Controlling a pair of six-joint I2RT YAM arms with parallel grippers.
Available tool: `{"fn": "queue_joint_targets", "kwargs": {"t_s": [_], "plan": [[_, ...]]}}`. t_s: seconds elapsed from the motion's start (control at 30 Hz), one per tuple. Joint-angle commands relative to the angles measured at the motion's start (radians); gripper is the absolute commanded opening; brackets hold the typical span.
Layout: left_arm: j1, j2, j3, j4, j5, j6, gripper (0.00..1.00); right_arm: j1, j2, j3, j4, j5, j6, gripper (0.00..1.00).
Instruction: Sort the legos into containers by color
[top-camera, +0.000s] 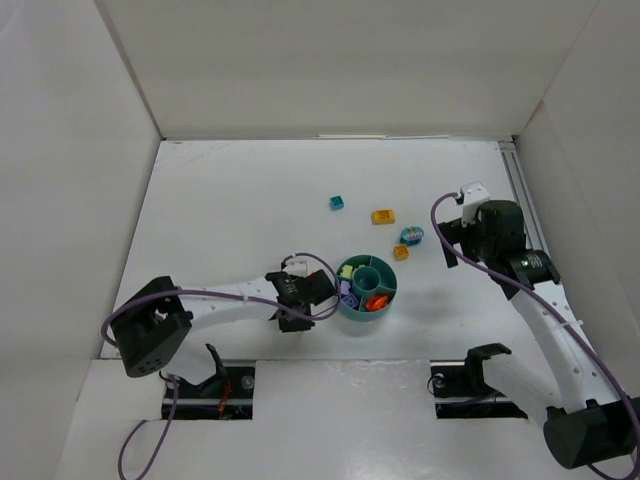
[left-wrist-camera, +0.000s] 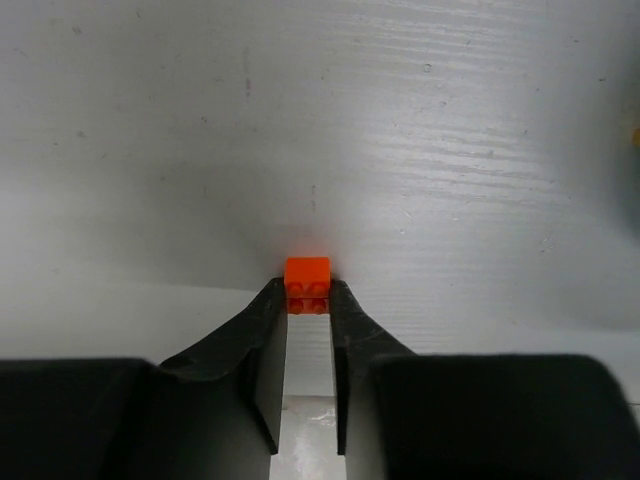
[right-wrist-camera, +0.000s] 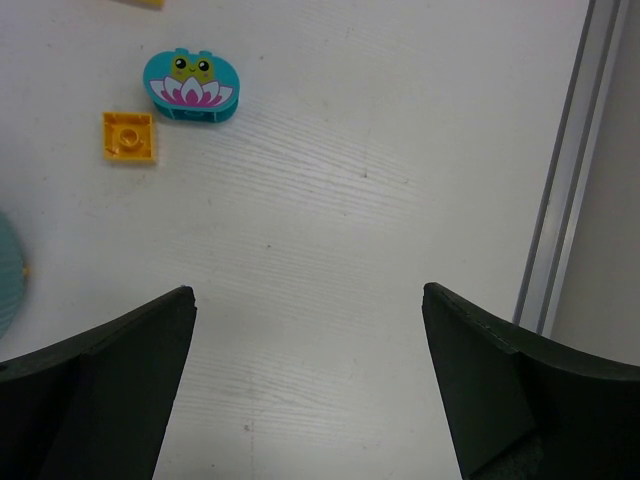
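The orange lego goes up and toward the right in the top view next with my left gripper, then down over the dish's section where matching orange legos (top-camera: 377, 302) lie.
A small orange lego (left-wrist-camera: 307, 272) sits pinched between the fingertips of my left gripper (left-wrist-camera: 307, 290), low over the white table. From above, the left gripper (top-camera: 310, 298) is just left of the round teal dish (top-camera: 392, 297). Its containers hold purple (top-camera: 347, 295), yellow (top-camera: 346, 271) and orange (top-camera: 377, 302) legos. Loose legos lie beyond the dish: a teal cube (top-camera: 337, 203), a yellow-orange brick (top-camera: 382, 216), a teal frog piece (right-wrist-camera: 190, 85) and a small orange plate (right-wrist-camera: 129, 136). My right gripper (right-wrist-camera: 308, 300) stands wide open over bare table, right of those pieces.
A metal rail (right-wrist-camera: 560, 200) runs along the table's right edge, close to my right gripper. White walls enclose the table at the back and on both sides. The dish's rim (right-wrist-camera: 8, 275) shows at the left edge of the right wrist view.
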Motion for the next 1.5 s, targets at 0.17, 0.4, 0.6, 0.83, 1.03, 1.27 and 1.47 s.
{"fn": "queue_joint_targets", "kwargs": {"t_s": [0.17,0.4,0.6,0.83,1.03,1.27,1.47], "plan": [[-0.026,-0.04,0.102,-0.069,-0.04,-0.016,0.02,-0.006,-0.017,0.022,0.001,-0.009,-0.003,1.0],[-0.066,-0.169,0.236,0.1,-0.055,0.207,0.06,-0.006,-0.05,0.013,0.011,-0.009,-0.003,1.0],[-0.092,-0.083,0.365,0.243,-0.03,0.409,0.06,-0.006,-0.059,0.004,0.02,-0.009,-0.003,1.0],[-0.134,0.081,0.537,0.221,-0.018,0.511,0.08,-0.015,-0.059,0.004,0.02,-0.009,-0.003,1.0],[-0.145,0.117,0.558,0.221,0.005,0.524,0.13,-0.015,-0.069,0.004,0.02,-0.009,-0.003,1.0],[-0.145,0.149,0.568,0.212,0.005,0.524,0.28,-0.015,-0.069,0.004,0.02,-0.019,-0.003,1.0],[-0.154,0.138,0.568,0.212,0.005,0.515,0.38,-0.015,-0.069,0.004,0.02,-0.019,-0.003,1.0]]}}
